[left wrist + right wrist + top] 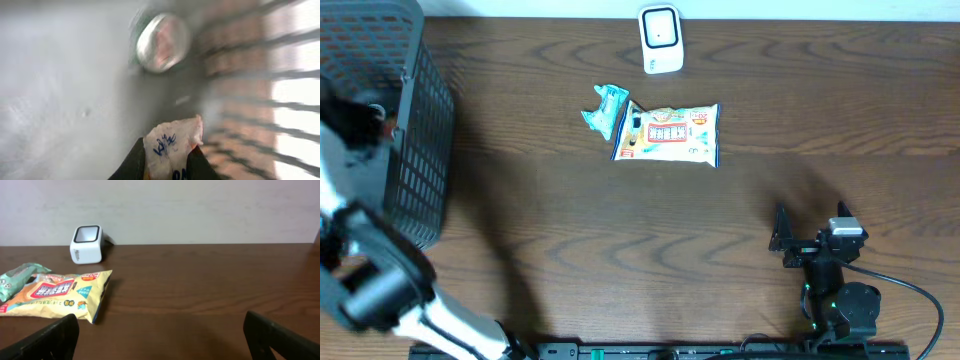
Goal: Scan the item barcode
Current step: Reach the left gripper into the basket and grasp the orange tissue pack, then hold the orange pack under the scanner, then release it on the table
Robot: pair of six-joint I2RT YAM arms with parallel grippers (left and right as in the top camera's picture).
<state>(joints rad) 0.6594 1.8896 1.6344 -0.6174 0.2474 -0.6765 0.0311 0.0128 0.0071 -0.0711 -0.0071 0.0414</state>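
Bare table beside the teal packet is to the right of my left gripper in the overhead view. I will go up over the basket's side, move across, come down and release.
Inside the basket, my left gripper is shut on an orange packet with a white patch and blue print, which sticks up between the two dark fingers. From overhead the left arm reaches into the grey mesh basket; the packet is hidden there. The white barcode scanner stands at the table's far edge. My right gripper rests open near the front right with only bare table between its fingers.
A yellow snack bag and a teal packet lie just in front of the scanner. A silver-topped can lies in the basket beyond the held packet. Basket mesh wall is close on the right.
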